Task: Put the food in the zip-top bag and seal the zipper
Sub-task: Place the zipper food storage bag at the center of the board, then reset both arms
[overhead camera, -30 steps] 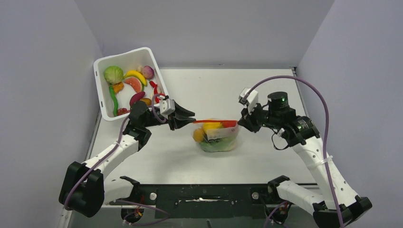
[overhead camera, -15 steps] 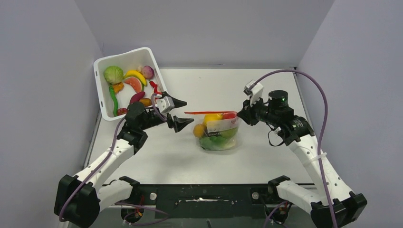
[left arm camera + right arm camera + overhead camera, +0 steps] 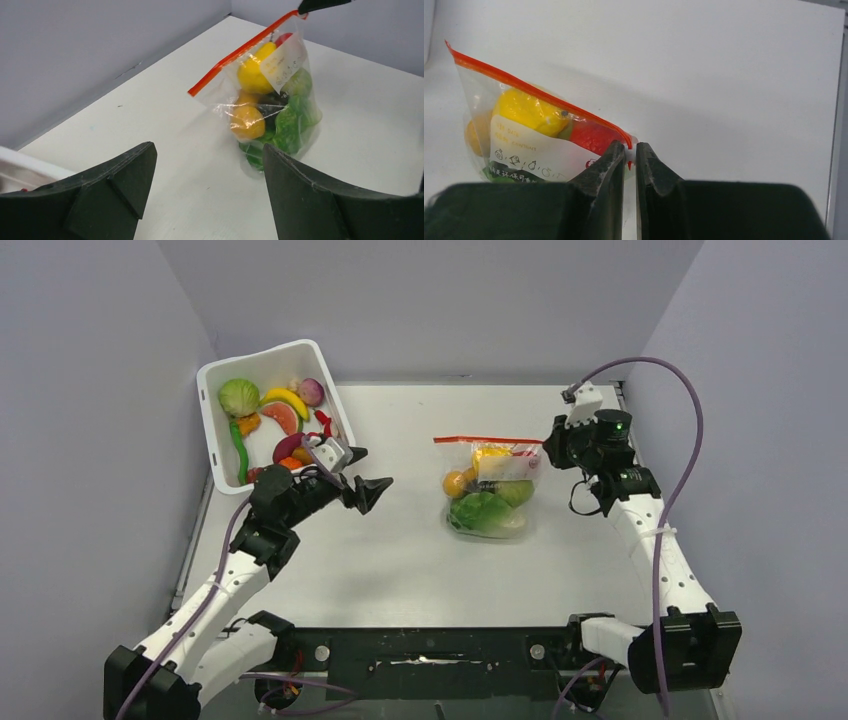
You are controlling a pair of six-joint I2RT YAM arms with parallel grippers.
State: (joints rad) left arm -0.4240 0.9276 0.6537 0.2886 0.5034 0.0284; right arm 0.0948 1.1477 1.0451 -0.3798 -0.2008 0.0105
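Note:
My right gripper will next move down and to the right in the top view and let go over the bare tabletop, because the food is inside, below the bag's straight zipper.
The clear zip-top bag hangs right of the table's centre with its bottom resting on the surface. Inside it are food pieces: a yellow fruit, an orange one, green lettuce and a red piece. The red-orange zipper runs straight along the bag's top edge. My right gripper is shut on the zipper's right end, holding that corner up. My left gripper is open, empty, and well left of the bag, near the tub.
A white tub at the back left holds more toy food: a green cabbage, a banana, a watermelon slice and several others. The grey enclosure walls stand close on the left, right and back.
My left gripper opened, let go of the bag's left end and drew back to the left. My right gripper carried the bag to the right and farther back.

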